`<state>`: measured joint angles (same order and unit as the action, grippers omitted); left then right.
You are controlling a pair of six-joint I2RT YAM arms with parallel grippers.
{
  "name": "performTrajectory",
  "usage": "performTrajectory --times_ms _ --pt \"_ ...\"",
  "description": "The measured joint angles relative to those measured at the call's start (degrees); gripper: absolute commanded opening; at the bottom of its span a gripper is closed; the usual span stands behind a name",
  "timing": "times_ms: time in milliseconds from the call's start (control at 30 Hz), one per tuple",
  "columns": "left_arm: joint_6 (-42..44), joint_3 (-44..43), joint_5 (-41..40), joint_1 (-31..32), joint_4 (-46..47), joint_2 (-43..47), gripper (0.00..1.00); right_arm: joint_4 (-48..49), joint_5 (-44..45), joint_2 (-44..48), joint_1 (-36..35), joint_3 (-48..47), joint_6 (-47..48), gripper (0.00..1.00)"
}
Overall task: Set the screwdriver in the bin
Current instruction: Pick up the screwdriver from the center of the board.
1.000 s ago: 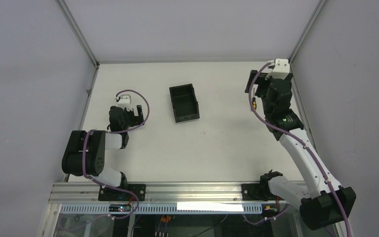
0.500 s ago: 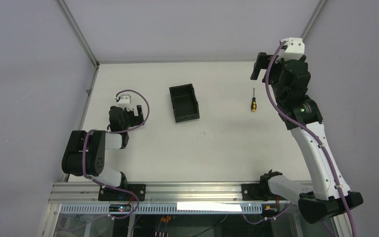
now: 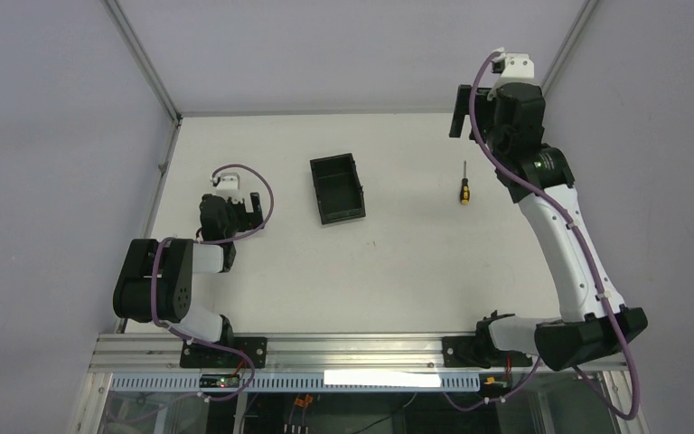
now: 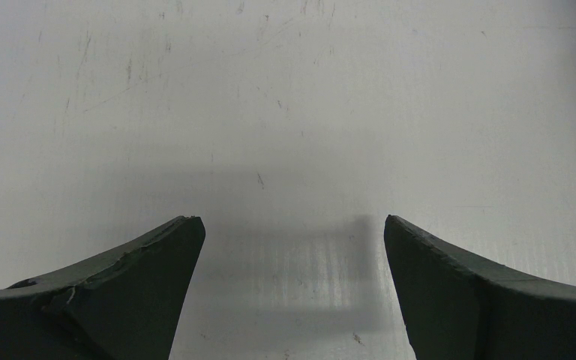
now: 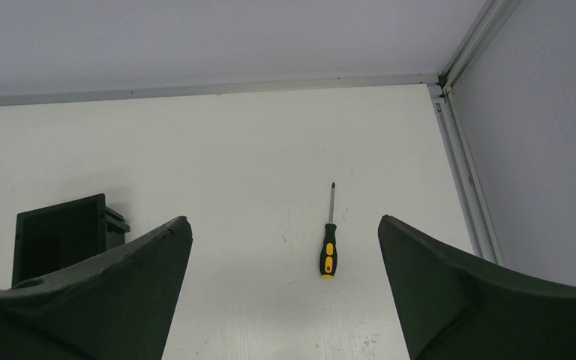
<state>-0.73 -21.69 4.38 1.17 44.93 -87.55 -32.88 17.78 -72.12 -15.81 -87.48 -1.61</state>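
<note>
My right gripper is open and will next move down onto the screwdriver's yellow-and-black handle (image 3: 464, 193) (image 5: 328, 253). It will close its fingers across the handle, because this end of the screwdriver is thicker than the stem.
The screwdriver (image 3: 463, 187) lies flat on the white table, right of centre, with its yellow-and-black handle toward the near side and its thin shaft pointing away. In the right wrist view the screwdriver (image 5: 328, 250) lies between and beyond the fingers. The black bin (image 3: 337, 188) stands open-topped at the table's middle, left of the screwdriver, and also shows in the right wrist view (image 5: 64, 234). My right gripper (image 3: 459, 110) (image 5: 285, 223) is open and empty, raised above the far right of the table. My left gripper (image 3: 255, 202) (image 4: 292, 221) is open and empty, low over bare table left of the bin.
Aluminium frame rails (image 3: 145, 63) and grey walls bound the table at the back and sides. The right rail (image 5: 465, 172) runs just right of the screwdriver. The arm bases stand on the near rail (image 3: 352, 348).
</note>
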Motion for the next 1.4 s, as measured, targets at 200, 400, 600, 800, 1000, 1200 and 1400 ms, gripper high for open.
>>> performTrajectory --times_ms 200,400,600,800,1000,1200,1400 --pt "0.0 0.0 0.0 0.0 0.0 0.0 0.99 -1.3 -2.8 -7.3 4.8 -0.2 -2.7 0.99" --pt "0.0 0.0 0.0 0.0 0.0 0.0 0.99 -0.5 -3.4 -13.7 7.8 0.3 -4.9 0.99" --pt "0.0 0.0 0.0 0.0 0.0 0.0 0.99 1.4 -3.7 -20.0 9.8 2.2 -5.9 0.99" --pt "0.0 0.0 0.0 0.0 0.0 0.0 0.99 2.9 -4.1 -27.2 10.6 5.7 -6.6 0.99" --pt "0.0 0.0 0.0 0.0 0.0 0.0 0.99 3.5 -5.4 -33.2 11.5 7.9 -7.2 0.98" --pt "0.0 0.0 0.0 0.0 0.0 0.0 0.99 4.5 -7.7 -38.1 12.4 9.1 -7.6 0.81" --pt "0.0 0.0 0.0 0.0 0.0 0.0 0.99 5.1 -8.8 -40.3 13.1 9.7 -8.1 0.58"
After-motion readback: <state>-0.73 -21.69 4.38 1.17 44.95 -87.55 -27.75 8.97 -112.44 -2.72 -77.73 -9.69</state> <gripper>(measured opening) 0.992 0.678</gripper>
